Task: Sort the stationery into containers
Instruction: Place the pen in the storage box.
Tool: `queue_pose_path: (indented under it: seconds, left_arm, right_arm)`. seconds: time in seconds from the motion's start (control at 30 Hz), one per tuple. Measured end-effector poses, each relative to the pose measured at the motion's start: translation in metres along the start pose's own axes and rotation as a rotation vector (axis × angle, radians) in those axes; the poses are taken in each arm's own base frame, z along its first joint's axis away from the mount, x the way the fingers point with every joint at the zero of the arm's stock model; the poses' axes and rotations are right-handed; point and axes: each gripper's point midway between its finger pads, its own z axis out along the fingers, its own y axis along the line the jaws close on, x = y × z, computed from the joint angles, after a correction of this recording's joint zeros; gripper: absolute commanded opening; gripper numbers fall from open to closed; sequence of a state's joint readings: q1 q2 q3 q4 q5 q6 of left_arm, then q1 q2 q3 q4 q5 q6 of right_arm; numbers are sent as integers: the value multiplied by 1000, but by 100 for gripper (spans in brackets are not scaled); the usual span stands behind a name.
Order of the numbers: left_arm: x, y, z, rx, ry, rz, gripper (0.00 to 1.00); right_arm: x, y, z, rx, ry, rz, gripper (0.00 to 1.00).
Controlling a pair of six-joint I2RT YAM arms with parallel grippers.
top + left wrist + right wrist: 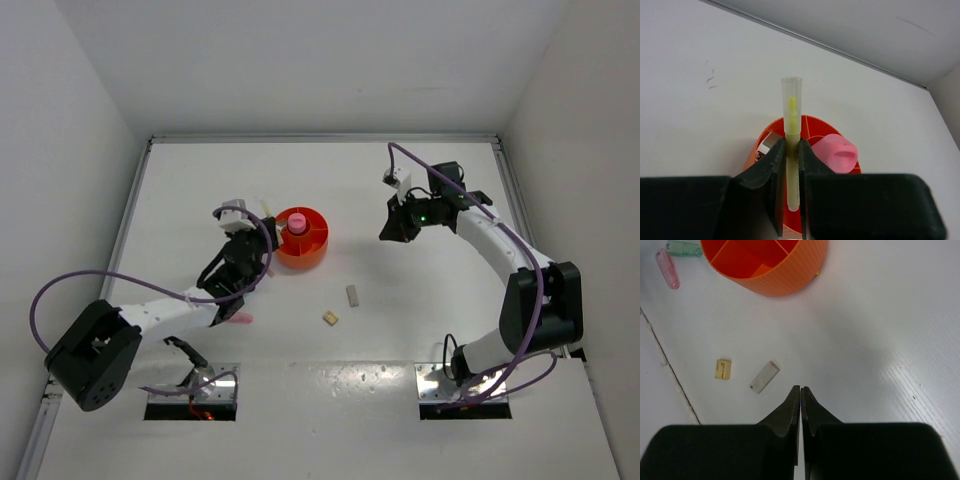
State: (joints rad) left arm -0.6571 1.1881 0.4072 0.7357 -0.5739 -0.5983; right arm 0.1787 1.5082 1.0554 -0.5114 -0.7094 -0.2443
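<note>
The pink capsule (297,222) fills the centre cup, so next my left gripper lowers past the orange tub's rim, over its open section beside the white piece.
My left gripper (258,232) (791,146) is shut on a pale yellow stick with a clear cap (791,117) and holds it over the left rim of the orange tub (312,250) (812,125). A pink capsule (297,222) (836,152) stands in the tub's centre cup. A white piece (771,141) lies in a left compartment. My right gripper (387,232) (800,389) is shut and empty, above the table right of the tub (785,280). A tan block (330,318) (723,369) and a whitish block (352,295) (764,376) lie on the table.
A pink stick (667,268) (243,319) and a mint stick (684,248) lie on the table beside the tub, near my left forearm. White walls and a raised rail (320,138) bound the table.
</note>
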Motion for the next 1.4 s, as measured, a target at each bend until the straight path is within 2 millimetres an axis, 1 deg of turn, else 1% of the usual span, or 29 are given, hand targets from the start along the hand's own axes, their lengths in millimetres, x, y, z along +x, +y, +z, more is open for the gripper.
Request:
queue_pose_path:
  seconds: [0.13, 0.33, 0.47, 0.53, 0.6, 0.67, 0.7, 0.73, 0.77, 0.83, 0.87, 1.03, 1.07, 1.13, 1.2, 1.23, 1.3, 1.33, 1.37, 1.4]
  left_arm:
    - [6, 2, 3, -14, 3, -9, 0]
    - [25, 9, 7, -39, 40, 0, 0]
    - [34, 9, 7, -45, 59, 6, 0]
    - [39, 8, 7, -43, 70, 8, 3]
    - [43, 6, 7, -42, 78, 8, 11]
    - [45, 3, 8, -42, 84, 8, 25]
    - [45, 1, 8, -42, 86, 9, 30]
    - [46, -1, 7, -39, 87, 9, 35]
    - [47, -4, 6, -36, 90, 8, 43]
    - [47, -4, 6, -41, 89, 8, 50]
    - [47, -3, 6, -51, 88, 7, 52]
    - [44, 1, 4, -70, 86, 16, 52]
    - [42, 1, 3, -71, 81, 14, 52]
    - [34, 0, 2, -73, 67, 7, 52]
    - [23, -2, -2, -71, 52, 1, 52]
    - [14, -3, -5, -67, 40, -4, 58]
    - [-11, -12, -11, -50, 19, -4, 69]
    - [-28, -19, -15, -37, 7, -7, 78]
    - [-49, -29, -19, -17, -11, -14, 85]
    - [-72, -37, -23, 4, -30, -24, 90]
  right_arm:
    - [0, 0, 0, 0, 0, 0, 3]
    - [0, 0, 0, 0, 0, 0, 3]
    - [0, 0, 0, -2, 0, 0, 3]
    - [0, 0, 0, -2, 0, 0, 5]
    - [0, 0, 0, -2, -1, 0, 6]
    - [0, 0, 0, -3, -1, 0, 15]
    - [0, 0, 0, -3, -1, -1, 18]
    - [0, 0, 0, -3, -1, -1, 23]
    - [0, 0, 0, -3, -1, -1, 25]
    - [0, 0, 0, -4, -1, -4, 26]
    - [0, 0, 0, -4, -1, -4, 27]
    - [1, 1, 0, -7, 3, 0, 27]
    - [1, 1, 0, -7, 4, 1, 30]
    - [2, 2, 0, -10, 7, 3, 56]
    - [2, 4, -1, -19, 11, 9, 100]
    - [1, 7, -1, -31, 7, 13, 100]
    - [-8, 17, -4, -87, -12, 6, 100]
    - [-16, 24, -5, -132, -31, 6, 100]
    - [-24, 31, -7, -178, -51, 3, 100]
    - [-32, 38, -8, -225, -64, 5, 93]
